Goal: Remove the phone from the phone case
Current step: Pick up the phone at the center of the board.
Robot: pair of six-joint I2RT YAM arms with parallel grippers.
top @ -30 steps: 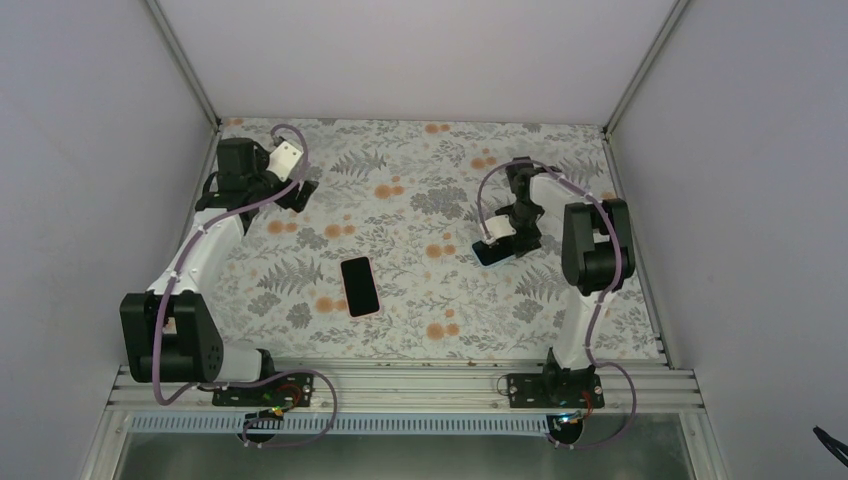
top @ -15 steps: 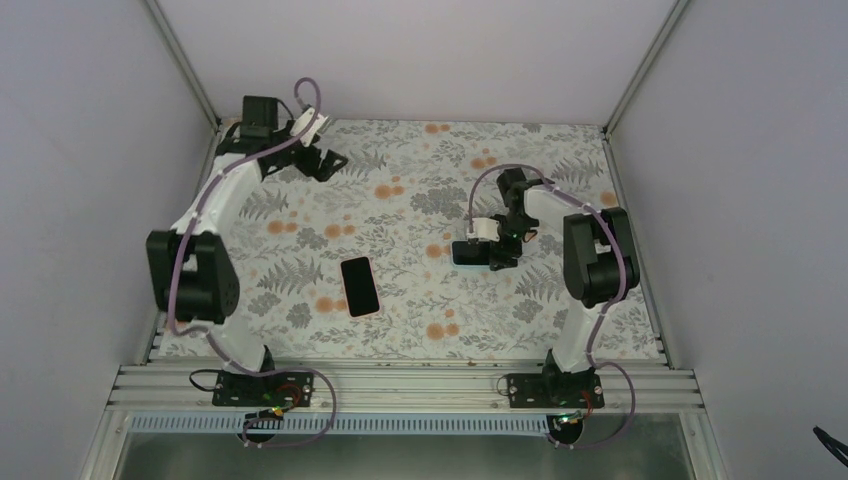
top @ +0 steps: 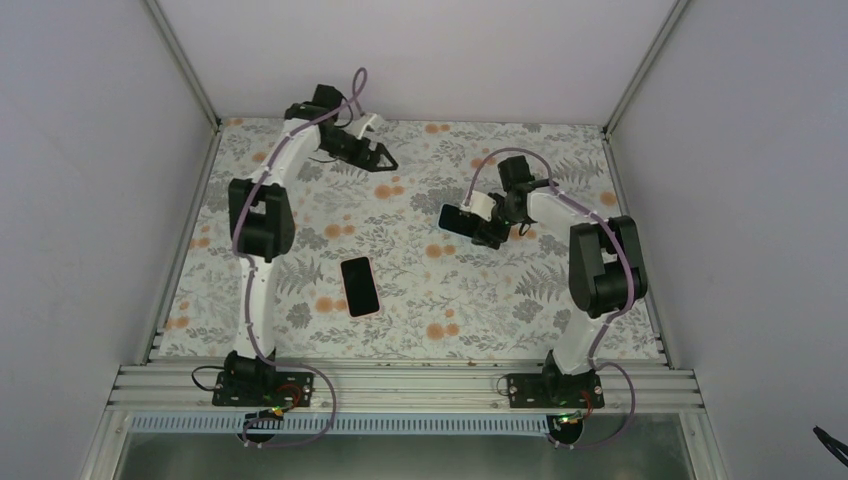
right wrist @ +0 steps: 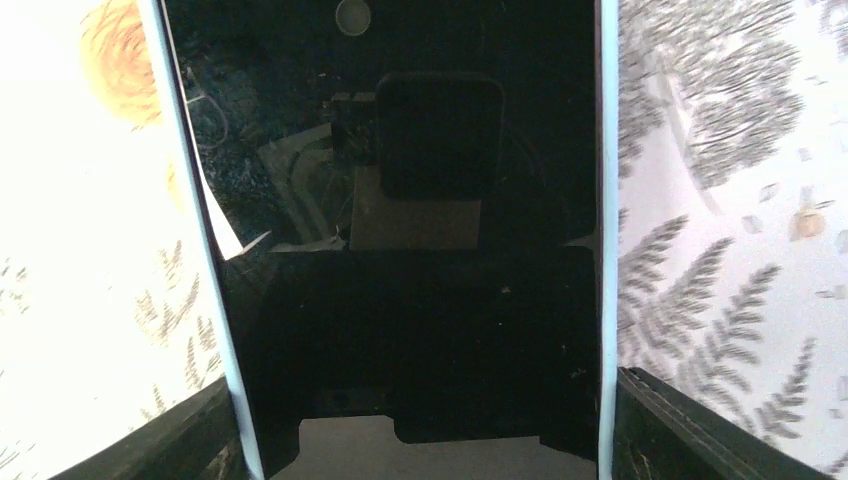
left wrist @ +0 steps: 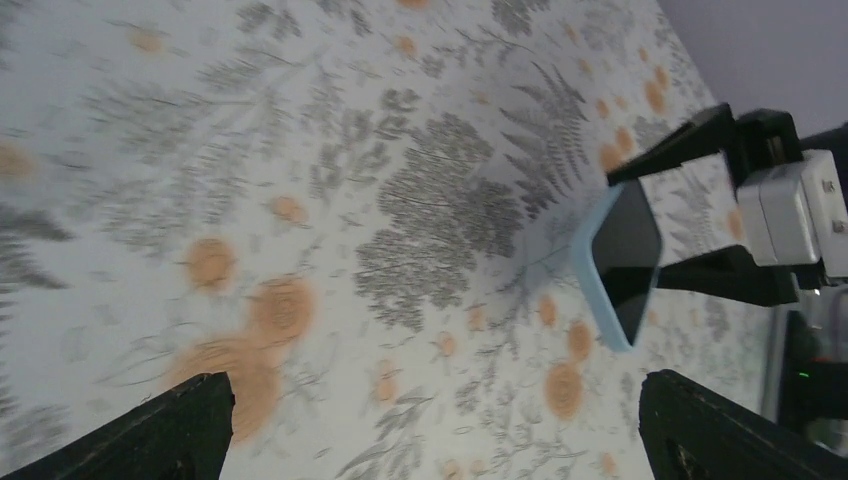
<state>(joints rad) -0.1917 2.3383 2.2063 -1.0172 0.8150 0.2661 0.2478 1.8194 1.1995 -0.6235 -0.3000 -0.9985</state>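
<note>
I need to move my left gripper to the right in the top view next, with its open fingers on both sides of the phone's loose end, because that end sticks out of my right gripper.
My right gripper is shut on a phone in a light blue case and holds it above the table, right of centre. In the right wrist view the black screen fills the space between my fingers, with the blue case rim against them. The left wrist view shows the same phone edge-on in the air. My left gripper is open and empty at the back of the table, pointing toward the right arm; its fingertips sit wide apart.
A second dark phone with a pale pink rim lies flat on the floral tablecloth near the middle. Grey walls with metal frame posts enclose the table on three sides.
My left arm has swung from the far left corner along the back toward the centre. My right gripper has carried the blue-cased phone up and to the left.
</note>
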